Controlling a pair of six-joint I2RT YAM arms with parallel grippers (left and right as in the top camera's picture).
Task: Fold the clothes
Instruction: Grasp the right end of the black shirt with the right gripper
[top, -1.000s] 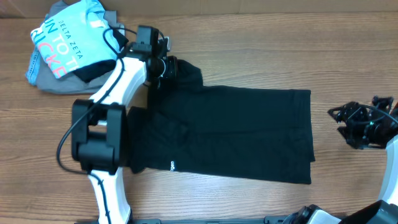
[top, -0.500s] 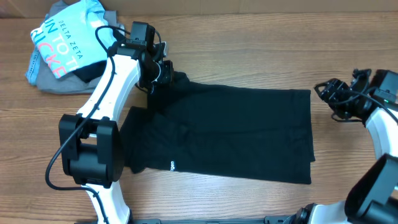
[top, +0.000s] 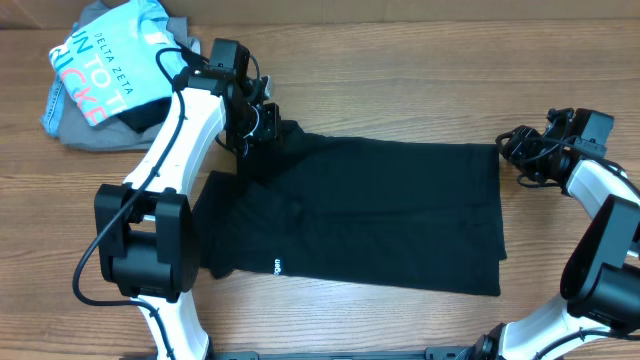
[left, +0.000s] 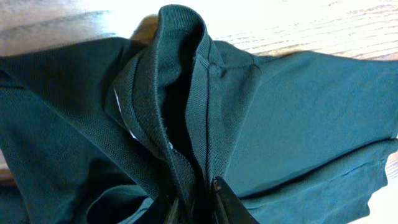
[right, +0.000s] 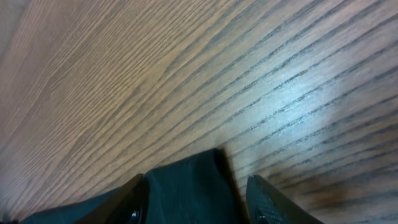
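Note:
Next, the left gripper draws back over the rumpled folds, which lie nearer the base than it, and releases the ribbed collar so the T-shirt's far edge folds inward.
The black T-shirt lies spread across the wooden table, with a small white logo near its front left edge. My left gripper is shut on a bunched fold of the shirt at its far left corner. In the left wrist view the ribbed fold rises from between the shut fingers. My right gripper is open at the shirt's far right corner. In the right wrist view that corner lies between the spread fingers.
A light blue "DELTA ZETA" shirt lies on a grey garment at the far left. A cardboard-coloured wall runs along the table's far edge.
My right gripper has moved from the right edge leftward and away, up to the shirt's far right corner. My left gripper has shifted slightly with the bunched fabric.

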